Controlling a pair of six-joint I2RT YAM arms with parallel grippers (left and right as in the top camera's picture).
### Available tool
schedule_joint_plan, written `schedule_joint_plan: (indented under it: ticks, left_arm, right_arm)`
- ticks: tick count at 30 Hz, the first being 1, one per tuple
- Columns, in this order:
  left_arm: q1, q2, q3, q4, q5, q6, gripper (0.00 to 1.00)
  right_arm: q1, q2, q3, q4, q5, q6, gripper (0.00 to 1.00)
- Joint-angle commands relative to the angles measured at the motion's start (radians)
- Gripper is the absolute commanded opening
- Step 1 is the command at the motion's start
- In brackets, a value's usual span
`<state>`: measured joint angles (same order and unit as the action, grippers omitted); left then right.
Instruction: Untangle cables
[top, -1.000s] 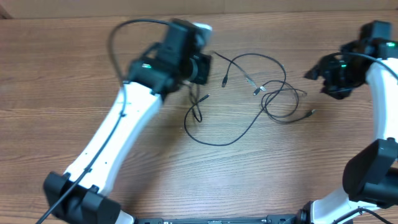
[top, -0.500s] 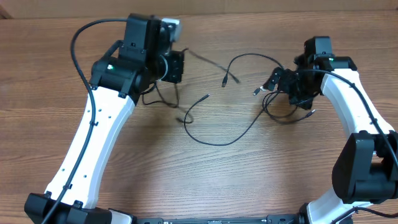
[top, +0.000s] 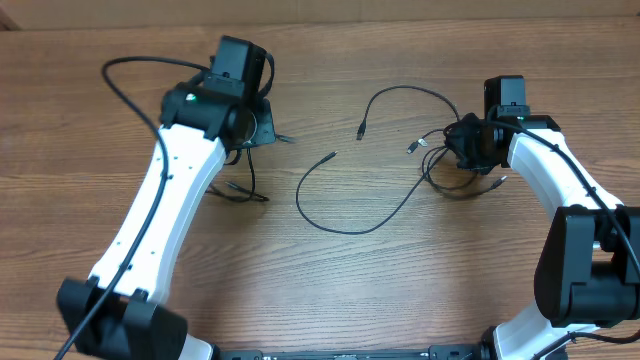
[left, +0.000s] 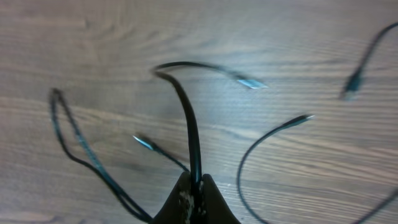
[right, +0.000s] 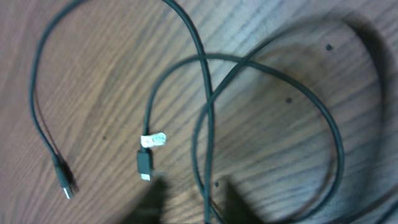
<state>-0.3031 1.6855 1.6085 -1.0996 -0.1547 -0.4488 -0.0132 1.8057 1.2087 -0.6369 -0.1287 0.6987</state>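
The cable goes down in my left gripper toward the bare tabletop below next and is released there, as this wood is clear of the tangle.
Several thin black cables lie on the wooden table. My left gripper (left: 195, 188) (top: 262, 128) is shut on one cable (left: 189, 124), which arches up to a silvery plug (left: 250, 83) and trails down in a loop (top: 243, 187). A loose curved cable (top: 350, 228) lies in the middle. At the right is a tangle of loops (top: 450, 186) with small plug ends (right: 144, 165). My right gripper (right: 191, 186) (top: 462, 142) sits low over that tangle. Its blurred fingers (right: 155, 196) stand apart, open, with one strand (right: 207, 155) running between them.
The table's far edge (top: 400, 8) runs along the top of the overhead view. The left arm's thick fixed wire (top: 125, 80) bows out to the left. Both white arms reach in from the near edge, one on each side of the cables.
The left arm has pulled its cable to the left, away from the other cords. The right gripper has come in from the far right and dropped onto the tangle.
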Motion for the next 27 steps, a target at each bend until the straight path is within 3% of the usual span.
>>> schedule_joint_plan:
  ticks: [1, 6, 11, 16, 20, 24, 27]
  left_arm:
    - [0.002, 0.05, -0.036, -0.002, -0.027, -0.066, 0.04]
    - [0.002, 0.115, -0.059, 0.002, 0.019, -0.08, 0.04]
    - [0.002, 0.195, -0.06, 0.01, 0.027, -0.095, 0.04]
    - [0.018, 0.226, -0.059, 0.086, 0.046, -0.105, 0.04]
    - [0.072, 0.221, -0.012, 0.132, 0.113, -0.105, 0.16]
    - [0.141, 0.221, 0.022, 0.204, 0.326, -0.095, 0.29]
    - [0.173, 0.222, 0.021, 0.275, 0.494, -0.055, 0.41]
  right_arm:
    - [-0.013, -0.013, 0.044, 0.018, -0.082, -0.076, 0.04]
    - [-0.028, -0.046, 0.246, -0.077, -0.365, -0.306, 0.04]
    - [0.005, -0.11, 0.468, -0.294, -0.397, -0.565, 0.04]
    - [0.076, -0.171, 0.494, -0.474, -0.397, -0.701, 0.04]
    - [0.149, -0.173, 0.492, -0.667, -0.426, -0.839, 0.04]
    - [0.253, -0.173, 0.482, -0.856, -0.529, -1.152, 0.04]
    - [0.327, -0.173, 0.473, -0.881, -0.526, -1.231, 0.04]
